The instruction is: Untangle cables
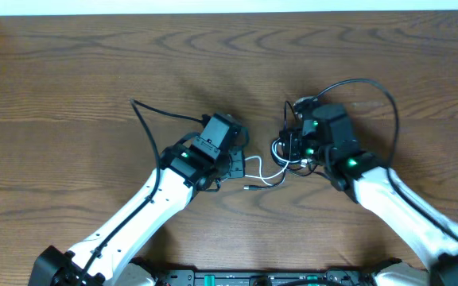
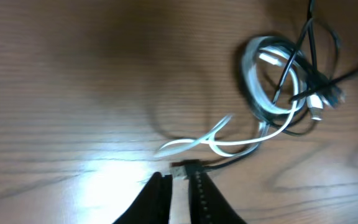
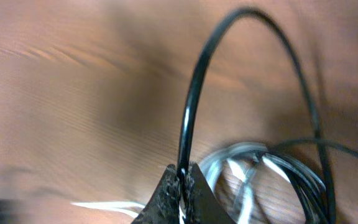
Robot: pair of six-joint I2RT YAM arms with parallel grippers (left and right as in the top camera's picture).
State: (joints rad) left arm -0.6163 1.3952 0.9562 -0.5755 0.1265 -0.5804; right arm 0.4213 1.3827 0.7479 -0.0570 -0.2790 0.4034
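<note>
I will lift my right gripper, move it to the right in the overhead view, and then open it while still high above the table [image 1: 366, 125], because the black cable arcs over the coil and needs to be drawn away from it.
The cables lie tangled at mid-table: a white cable [image 1: 265, 176] coiled in a ring [image 2: 257, 93] with thin black cables [image 2: 316, 68] crossing it, and a white plug [image 2: 316, 109] beside it. My left gripper [image 1: 239, 167] sits just left of the tangle. Its fingers [image 2: 180, 180] are nearly together, empty, just short of the small plug end [image 2: 184, 167] of a black cable that runs right into the coil. My right gripper [image 1: 293, 147] is over the tangle. Its jaws [image 3: 184, 177] are shut on a black cable [image 3: 194, 93] that arcs up and over the white coil [image 3: 241, 155].
The wooden table [image 1: 70, 87] spreads all around. A thick black robot wire [image 1: 376, 83] loops behind the right arm, and another [image 1: 145, 119] trails from the left arm. The table's far edge [image 1: 229, 14] meets a pale wall.
</note>
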